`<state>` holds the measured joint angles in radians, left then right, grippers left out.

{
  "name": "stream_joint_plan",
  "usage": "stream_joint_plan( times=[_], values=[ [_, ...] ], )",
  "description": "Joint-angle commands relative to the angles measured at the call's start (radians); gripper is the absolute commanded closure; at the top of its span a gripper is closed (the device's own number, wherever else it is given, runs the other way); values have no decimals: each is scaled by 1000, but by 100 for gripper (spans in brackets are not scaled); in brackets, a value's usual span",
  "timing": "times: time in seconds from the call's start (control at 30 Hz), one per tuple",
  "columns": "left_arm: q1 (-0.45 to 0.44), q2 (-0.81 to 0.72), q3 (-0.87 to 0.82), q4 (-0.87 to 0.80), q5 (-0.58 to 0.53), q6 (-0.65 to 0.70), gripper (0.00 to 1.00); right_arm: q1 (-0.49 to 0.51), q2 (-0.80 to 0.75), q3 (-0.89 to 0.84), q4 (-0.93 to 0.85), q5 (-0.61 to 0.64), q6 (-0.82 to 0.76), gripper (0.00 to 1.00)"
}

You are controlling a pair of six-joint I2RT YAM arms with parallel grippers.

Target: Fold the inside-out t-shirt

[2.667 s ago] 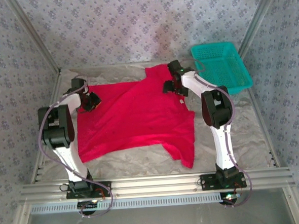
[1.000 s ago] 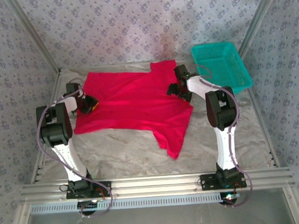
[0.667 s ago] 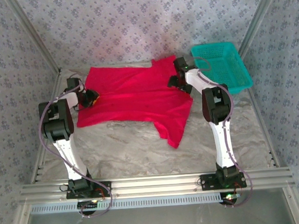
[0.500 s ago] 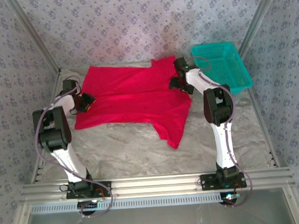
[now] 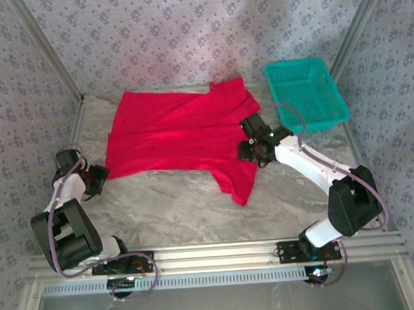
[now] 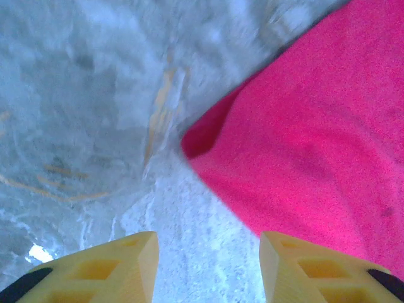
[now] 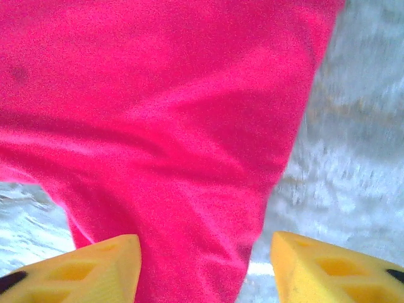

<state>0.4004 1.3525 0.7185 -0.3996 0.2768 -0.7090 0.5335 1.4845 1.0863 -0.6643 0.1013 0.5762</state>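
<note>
Next I need to move my left gripper down onto the shirt's nearest corner to close on it, since its open fingers stand over bare table short of that corner.
The bright red t-shirt [image 5: 177, 132] lies spread flat across the back half of the table, with one part trailing toward the near side [image 5: 240, 184]. My left gripper [image 5: 99, 175] sits low just off the shirt's near left corner. In the left wrist view its jaws [image 6: 208, 271] stand open over bare table, and the shirt's corner [image 6: 297, 145] lies ahead and to the right. My right gripper [image 5: 247, 150] hovers over the shirt's right side. Its yellow fingers [image 7: 205, 265] are apart, with wrinkled red cloth [image 7: 189, 126] beneath them and the cloth's edge toward the right finger.
A teal mesh basket [image 5: 307, 92] stands at the back right corner, just right of the shirt. The crinkled grey table cover [image 5: 168, 206] lies bare in front of the shirt. Metal frame posts and patterned walls close in both sides.
Both grippers have pulled back from the middle of the shirt's left and right sides toward the near side. The left one has let go and moved off the cloth to the left. The shirt now lies flat.
</note>
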Motion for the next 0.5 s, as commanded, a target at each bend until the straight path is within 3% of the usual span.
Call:
stream_joint_plan(
  times=[0.0,0.23,0.47],
  values=[
    [6,29,-15,110,84,-35,54,36,-36,-85,31,-37,70,49],
    [5,144,-3,229,110,-67,59,154,-88,-206,15,-46,181,52],
    [-2,269,-1,309,122,-78,65,265,-125,-282,19,-61,283,49]
  ],
)
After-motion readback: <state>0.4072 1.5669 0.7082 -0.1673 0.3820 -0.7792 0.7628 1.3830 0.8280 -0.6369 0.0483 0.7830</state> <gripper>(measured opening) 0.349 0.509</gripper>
